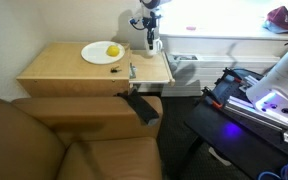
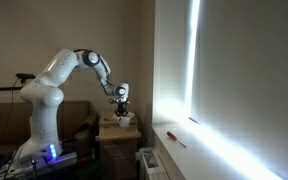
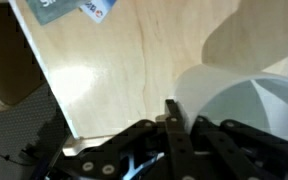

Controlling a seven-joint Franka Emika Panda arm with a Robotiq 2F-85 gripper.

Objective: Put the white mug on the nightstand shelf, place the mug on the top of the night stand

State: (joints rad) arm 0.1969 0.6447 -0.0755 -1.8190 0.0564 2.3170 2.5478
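Observation:
The robot will next lower the white mug in its gripper onto the bare corner of the tan top point(image 1: 151, 60) and let it go, since that spot lies below the gripper.
The white mug point(image 1: 159, 44) is at the far right corner of the nightstand point(image 1: 64, 66), on or just above its tan top. My gripper point(image 1: 151, 38) holds it from above and is setting it down. In the wrist view the mug point(image 3: 246, 100) fills the right side, open end toward the camera. My black fingers point(image 3: 184, 125) sit close together at its rim, shut on its wall. The tan top point(image 3: 114, 70) lies behind it. In an exterior view the arm reaches over the nightstand point(image 2: 115, 131) with the gripper point(image 2: 122, 103) above the mug point(image 2: 125, 116).
A white plate point(image 1: 99, 54) with a yellow lemon point(image 1: 112, 50) lies mid-top. A small metal thing point(image 1: 131, 70) sits at the front edge. A brown armchair point(image 1: 44, 140) stands in front, a black item point(image 1: 141, 107) on its arm. Blue-white cards point(image 3: 74, 8) lie on the top.

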